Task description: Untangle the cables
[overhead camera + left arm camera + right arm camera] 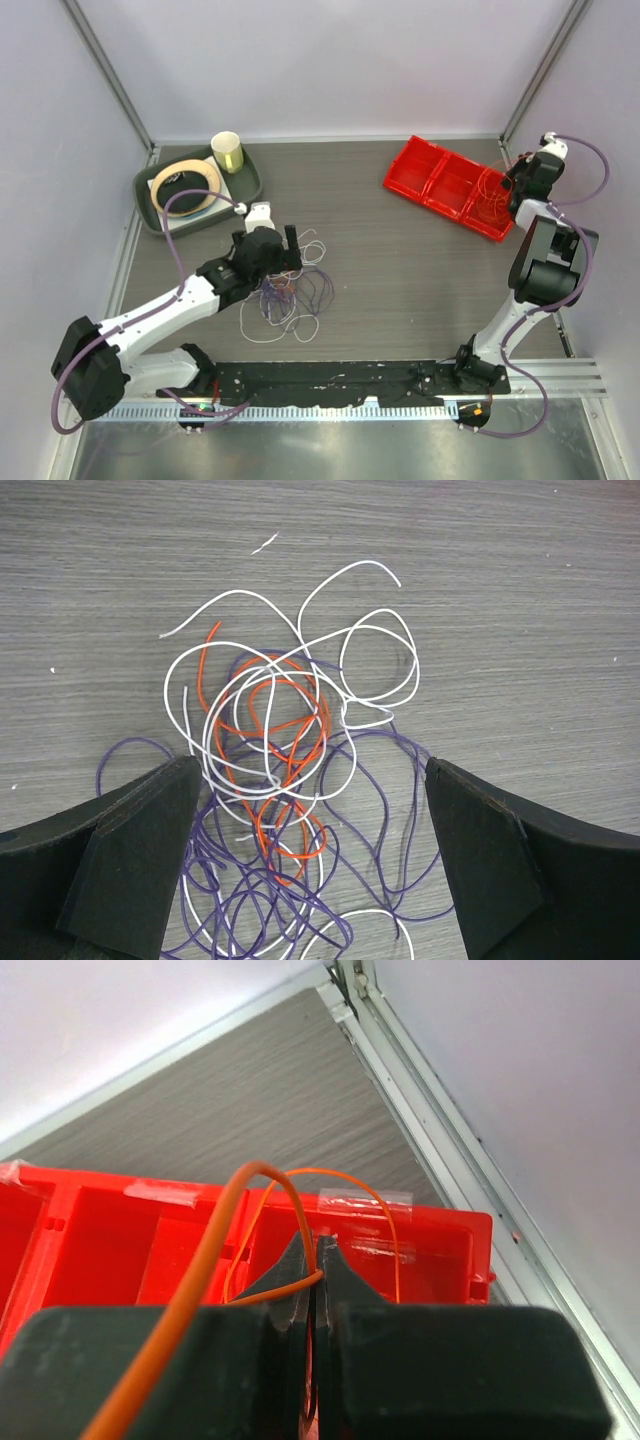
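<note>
The orange cable's loops already hang inside the red tray's end section below my right gripper, which will lower its fingers toward the section's bottom and release the cable.
The cables (292,293) lie as a loose tangle of white, orange-red and purple loops on the grey table, left of centre. My left gripper (292,258) hovers just over them, open. In the left wrist view the tangle (275,745) spreads between and beyond the wide-apart fingers of this gripper (310,770), touching neither. At the far right my right gripper (512,188) sits above the end compartment of the red tray (430,175). This gripper (320,1250) is shut on one orange cable (265,1175), which arcs up and hangs into the red tray (100,1250).
A dark green tray (250,185) at the back left holds a pale cup (227,152) and a tape roll (186,183). Walls and metal rails close the table on three sides.
</note>
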Motion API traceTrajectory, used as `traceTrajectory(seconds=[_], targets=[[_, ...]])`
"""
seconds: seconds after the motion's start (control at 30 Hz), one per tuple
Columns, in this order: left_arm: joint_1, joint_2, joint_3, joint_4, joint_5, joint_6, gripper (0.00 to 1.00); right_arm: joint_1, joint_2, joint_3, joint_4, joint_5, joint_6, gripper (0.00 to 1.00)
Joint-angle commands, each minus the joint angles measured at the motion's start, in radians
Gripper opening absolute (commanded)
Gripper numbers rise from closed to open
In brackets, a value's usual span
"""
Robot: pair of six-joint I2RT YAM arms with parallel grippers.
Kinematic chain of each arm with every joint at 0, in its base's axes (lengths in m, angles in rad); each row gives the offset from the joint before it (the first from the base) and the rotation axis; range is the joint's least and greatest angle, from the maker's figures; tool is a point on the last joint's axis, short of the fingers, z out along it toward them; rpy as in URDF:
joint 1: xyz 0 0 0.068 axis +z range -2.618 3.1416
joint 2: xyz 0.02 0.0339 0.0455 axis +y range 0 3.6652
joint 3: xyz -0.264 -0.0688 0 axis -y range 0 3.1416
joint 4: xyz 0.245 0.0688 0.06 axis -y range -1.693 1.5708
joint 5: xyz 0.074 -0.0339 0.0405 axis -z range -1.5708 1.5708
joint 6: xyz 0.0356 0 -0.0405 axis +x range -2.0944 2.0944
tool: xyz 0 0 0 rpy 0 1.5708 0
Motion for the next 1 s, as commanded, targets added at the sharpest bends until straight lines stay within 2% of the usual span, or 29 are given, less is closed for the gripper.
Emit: traceTrajectory(seconds=[0.0,0.2,0.3,0.63,0.83,0.97], targets=[[-0.002,0.015,0.005,0.046,-0.027,0.005,1.0,0.005,0.004,0.048,-0.05,0.066,-0.049,0.04],[0.0,0.027,0.006,0.049,-0.027,0.005,1.0,0.005,0.09,0.091,-0.139,0.066,-0.026,0.05],[0.001,0.027,0.008,0.046,-0.027,0.004,1.0,0.007,0.123,0.111,-0.169,0.152,-0.009,0.06],[0.001,0.041,0.016,0.046,0.002,-0.004,1.0,0.007,0.075,0.131,-0.209,0.157,-0.001,0.36],[0.0,0.025,0.013,0.042,0.0,-0.006,1.0,0.016,0.014,0.152,-0.269,0.161,0.011,0.43],[0.0,0.013,0.01,0.043,-0.001,-0.006,1.0,0.022,-0.011,0.222,-0.43,0.201,0.031,0.47]])
